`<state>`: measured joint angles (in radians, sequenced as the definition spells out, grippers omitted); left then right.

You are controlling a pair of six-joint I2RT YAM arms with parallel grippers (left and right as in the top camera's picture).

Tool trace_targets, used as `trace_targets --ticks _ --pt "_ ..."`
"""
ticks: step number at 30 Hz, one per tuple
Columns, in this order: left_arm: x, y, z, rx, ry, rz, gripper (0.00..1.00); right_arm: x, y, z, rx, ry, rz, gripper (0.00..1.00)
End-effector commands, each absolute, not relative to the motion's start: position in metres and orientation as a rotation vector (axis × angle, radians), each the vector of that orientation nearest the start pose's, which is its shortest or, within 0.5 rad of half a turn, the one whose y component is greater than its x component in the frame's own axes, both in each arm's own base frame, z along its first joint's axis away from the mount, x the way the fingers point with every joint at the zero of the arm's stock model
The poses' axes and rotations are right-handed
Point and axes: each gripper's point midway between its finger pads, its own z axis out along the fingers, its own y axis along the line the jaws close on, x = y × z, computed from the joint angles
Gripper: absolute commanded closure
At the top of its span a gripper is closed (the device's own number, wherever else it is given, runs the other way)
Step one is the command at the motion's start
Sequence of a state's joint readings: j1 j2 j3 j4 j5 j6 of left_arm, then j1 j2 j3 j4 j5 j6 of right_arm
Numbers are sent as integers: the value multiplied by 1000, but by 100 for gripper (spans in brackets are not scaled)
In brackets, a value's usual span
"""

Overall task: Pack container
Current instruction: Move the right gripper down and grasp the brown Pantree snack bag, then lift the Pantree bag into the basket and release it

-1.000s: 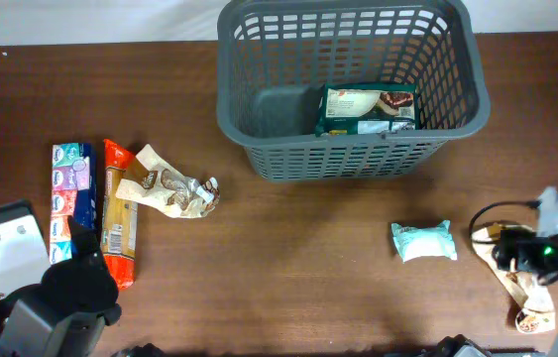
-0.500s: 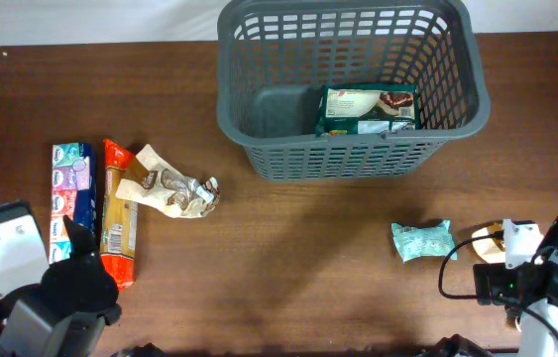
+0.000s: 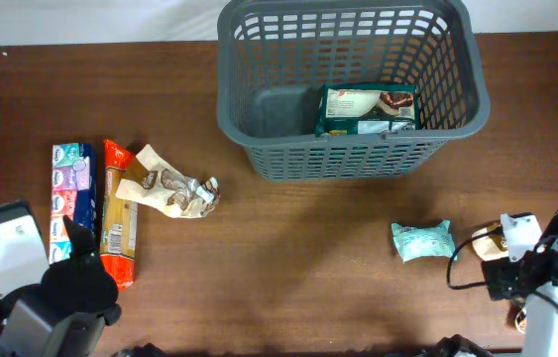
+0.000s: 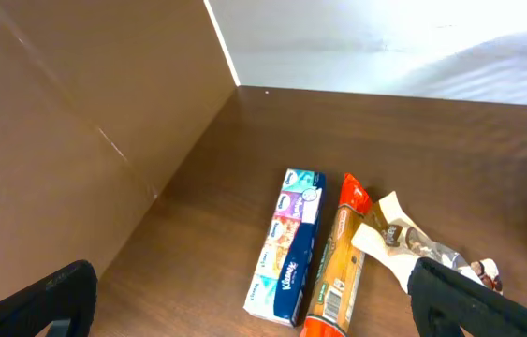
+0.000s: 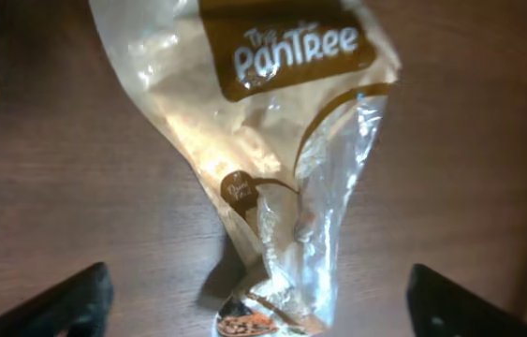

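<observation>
The bag's narrowing middle (image 5: 275, 192) is slimmer and fits between my right gripper's open fingers, so the gripper needs to lower them on both sides of it, just short of the large brown label at the bag's far end.
The container (image 3: 231, 117) is a dark grey lattice basket at the back centre, with a green and white packet (image 3: 368, 109) lying inside it. My right gripper (image 5: 258, 301) is open and hangs over a clear brown "Pantree" snack bag (image 5: 272, 140) on the table, one finger on either side of the bag's lower end and neither touching it. In the overhead view this arm (image 3: 541, 273) covers most of that bag (image 3: 490, 247). My left gripper (image 4: 263, 309) is open and empty, near the front left corner (image 3: 72, 297).
A teal packet (image 3: 422, 241) lies just left of the right arm. At the left lie a Kleenex tissue pack (image 3: 70, 193), a long orange packet (image 3: 120, 226) and a cream and brown crumpled bag (image 3: 171, 188); all three also show in the left wrist view (image 4: 291, 243).
My right arm has moved down a little over the Pantree bag and shifted slightly. The left arm and the packets have not moved.
</observation>
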<state>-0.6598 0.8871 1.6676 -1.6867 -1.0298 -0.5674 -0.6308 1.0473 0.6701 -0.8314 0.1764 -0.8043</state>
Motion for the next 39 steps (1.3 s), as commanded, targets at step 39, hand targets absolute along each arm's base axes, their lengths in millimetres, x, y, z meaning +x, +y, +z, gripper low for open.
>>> trace_targets --ticks 39 --pt "159 64 407 -291 2001 534 1 200 -181 10 55 2851 -122 30"
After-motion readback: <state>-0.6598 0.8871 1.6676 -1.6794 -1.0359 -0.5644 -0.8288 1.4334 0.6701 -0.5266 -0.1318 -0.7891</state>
